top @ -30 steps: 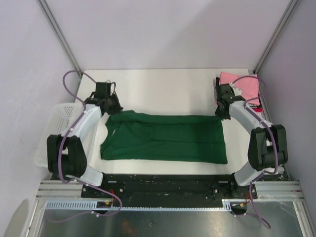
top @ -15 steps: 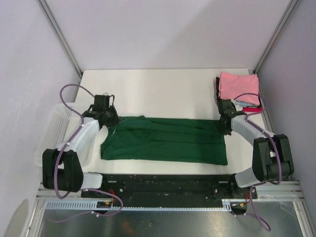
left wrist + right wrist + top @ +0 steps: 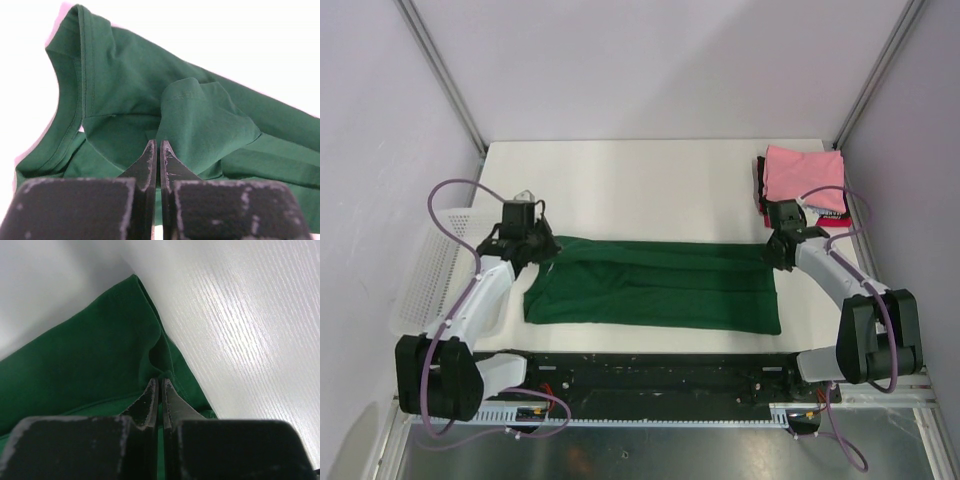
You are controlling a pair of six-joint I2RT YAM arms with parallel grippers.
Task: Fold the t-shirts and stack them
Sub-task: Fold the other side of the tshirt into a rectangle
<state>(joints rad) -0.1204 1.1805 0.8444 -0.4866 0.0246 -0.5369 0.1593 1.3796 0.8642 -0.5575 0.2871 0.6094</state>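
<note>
The lower green layer (image 3: pixel 766 279) (image 3: pixel 188 390) is just below my right gripper, so my right gripper needs to move gently down and slightly back onto it and let go of the tip of the hem, which is still puckered above.
The dark green t-shirt (image 3: pixel 660 290) lies lengthwise across the near half of the table, collar to the left. My left gripper (image 3: pixel 542 250) is shut on a fold of the green cloth (image 3: pixel 200 115) near the collar end, fingertips together (image 3: pixel 158 143). At the shirt's far right corner my right gripper (image 3: pixel 775 258) is shut, and the green hem (image 3: pixel 160 347) puckers right at its tips (image 3: pixel 159 381). A folded pink t-shirt (image 3: pixel 805 178) tops a stack at the back right, with red (image 3: pixel 837 221) and black (image 3: pixel 760 180) cloth showing under it.
A white mesh basket (image 3: pixel 425 285) hangs off the table's left edge beside the left arm. The white tabletop (image 3: pixel 640 180) stretches behind the green shirt. Metal frame posts (image 3: pixel 440 70) rise at both back corners.
Both grippers have come toward the near edge, bringing the green shirt's far edge with them, so the cloth now lies in a narrower band.
</note>
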